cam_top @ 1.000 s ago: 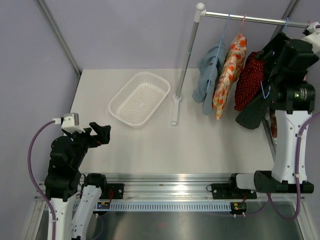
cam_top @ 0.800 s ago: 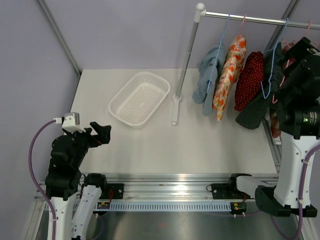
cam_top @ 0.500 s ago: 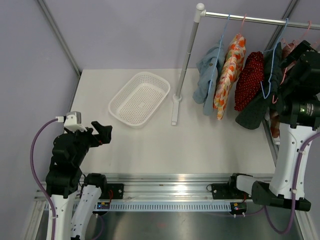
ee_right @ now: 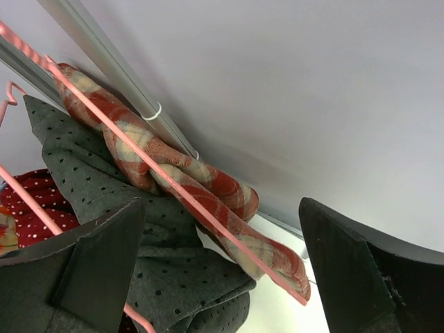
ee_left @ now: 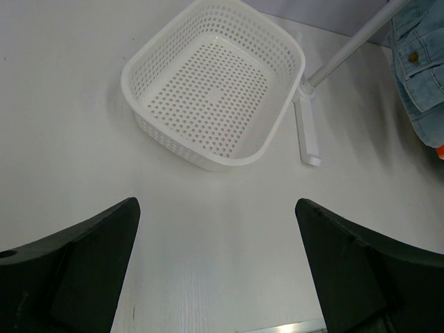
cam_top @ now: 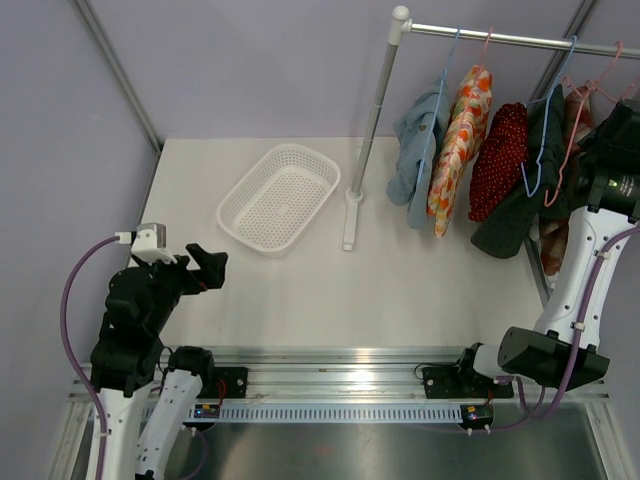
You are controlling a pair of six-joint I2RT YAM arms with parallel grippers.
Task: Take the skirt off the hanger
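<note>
The right gripper moves outward and down next onto the near end of the pink hanger's bar, which lies between my open fingers but still ahead of them.
Several garments hang from a rail (cam_top: 500,38) at the back right. The rightmost, a red and cream plaid skirt (ee_right: 208,187) (cam_top: 575,105), is draped over a pink hanger (ee_right: 139,149) (cam_top: 600,85). My right gripper (ee_right: 220,202) (cam_top: 622,125) is raised at the far right, close to the skirt and open. The hanger's bar and the plaid cloth lie in the gap between its fingers, which touch neither. My left gripper (ee_left: 215,202) (cam_top: 205,265) hovers open and empty over the table at the near left.
A dark grey dotted garment (ee_right: 104,201) (cam_top: 510,225) hangs against the skirt's left, then a red polka-dot one (cam_top: 500,160), an orange floral one (cam_top: 460,140) and a denim one (cam_top: 415,150). A white basket (cam_top: 232,205) (ee_left: 166,135) sits left of the rail's post (cam_top: 375,110).
My right arm has swung right and downward, from in front of the dark grey garment to the rail's right end, uncovering the pink hanger. The left arm has barely shifted.
</note>
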